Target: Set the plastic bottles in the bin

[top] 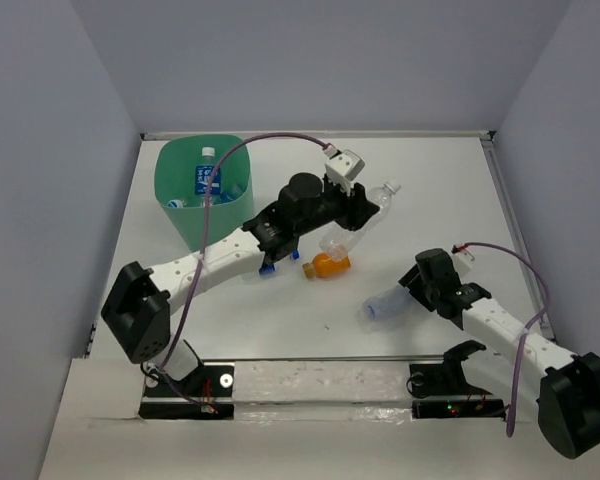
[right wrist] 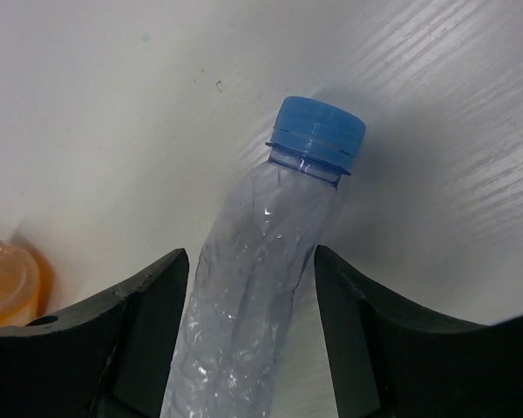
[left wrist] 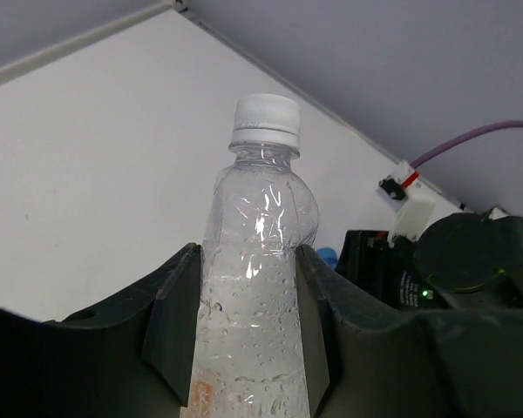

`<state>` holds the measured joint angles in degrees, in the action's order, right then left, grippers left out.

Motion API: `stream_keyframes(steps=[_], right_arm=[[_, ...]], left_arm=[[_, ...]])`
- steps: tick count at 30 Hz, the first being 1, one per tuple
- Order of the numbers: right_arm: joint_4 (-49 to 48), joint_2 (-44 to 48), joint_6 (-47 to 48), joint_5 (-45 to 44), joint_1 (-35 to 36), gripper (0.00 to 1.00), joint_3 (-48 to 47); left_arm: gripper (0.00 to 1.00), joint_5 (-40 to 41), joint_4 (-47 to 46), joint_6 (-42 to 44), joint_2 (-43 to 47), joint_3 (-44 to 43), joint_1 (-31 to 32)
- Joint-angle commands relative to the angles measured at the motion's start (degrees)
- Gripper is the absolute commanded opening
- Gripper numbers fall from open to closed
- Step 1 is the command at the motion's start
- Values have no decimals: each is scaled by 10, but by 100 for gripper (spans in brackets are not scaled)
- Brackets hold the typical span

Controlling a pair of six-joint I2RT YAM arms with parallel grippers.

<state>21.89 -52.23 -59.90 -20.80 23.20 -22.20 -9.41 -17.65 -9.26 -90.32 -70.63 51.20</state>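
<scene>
Because the bin's opening [top: 186, 168] lies left of my left gripper in the top view, I will swing it over that opening and release the clear bottle with the white cap.
My left gripper [top: 363, 207] [left wrist: 248, 261] is shut on a clear plastic bottle with a white cap [top: 382, 194] [left wrist: 260, 218]; both pads press its body. My right gripper [top: 414, 290] [right wrist: 251, 261] is open around a crumpled clear bottle with a blue cap [top: 384, 305] [right wrist: 270, 252] that lies on the table, with a gap on each side. An orange bottle [top: 327, 265] [right wrist: 4, 283] lies between the arms. The mint-green bin [top: 185, 225] stands at the back left and holds a blue-labelled bottle [top: 208, 178] and another bottle [top: 177, 203].
The white table [top: 450, 190] is walled by grey panels at the back and on both sides. The left arm [top: 220, 258] stretches across in front of the bin. The right arm [left wrist: 458, 270] shows at the right of the left wrist view.
</scene>
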Motion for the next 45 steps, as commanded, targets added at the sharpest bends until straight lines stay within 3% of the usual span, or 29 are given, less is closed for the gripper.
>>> stream_keyframes(steps=[1, 4, 8, 13, 16, 22, 30, 37, 45], right_arm=[[-66, -20, -3, 8, -4, 63, 4], [-69, -7, -13, -12, -4, 58, 8], [-84, 19, -17, -11, -4, 46, 26], [-96, 21, -16, 9, -4, 39, 36], [-104, 25, -5, 23, -4, 29, 35], [-117, 58, 3, 30, -4, 6, 43], [-134, 121, 18, 62, -4, 0, 61], [-169, 131, 46, 88, -4, 0, 58], [-192, 129, 93, 94, -4, 0, 15]], left_arm=[[27, 5, -78, -63, 89, 26, -44], [27, 42, -106, -81, 159, 50, -91], [31, 166, -123, -98, 259, 80, -152], [33, 322, -128, -82, 317, 115, -209], [33, 415, -187, -44, 334, 151, -242], [33, 415, -206, 4, 295, 135, -328], [33, 427, -218, 151, 263, 149, -389], [35, 392, -245, 202, 227, 162, -392], [62, 360, -281, 198, 219, 214, -387]])
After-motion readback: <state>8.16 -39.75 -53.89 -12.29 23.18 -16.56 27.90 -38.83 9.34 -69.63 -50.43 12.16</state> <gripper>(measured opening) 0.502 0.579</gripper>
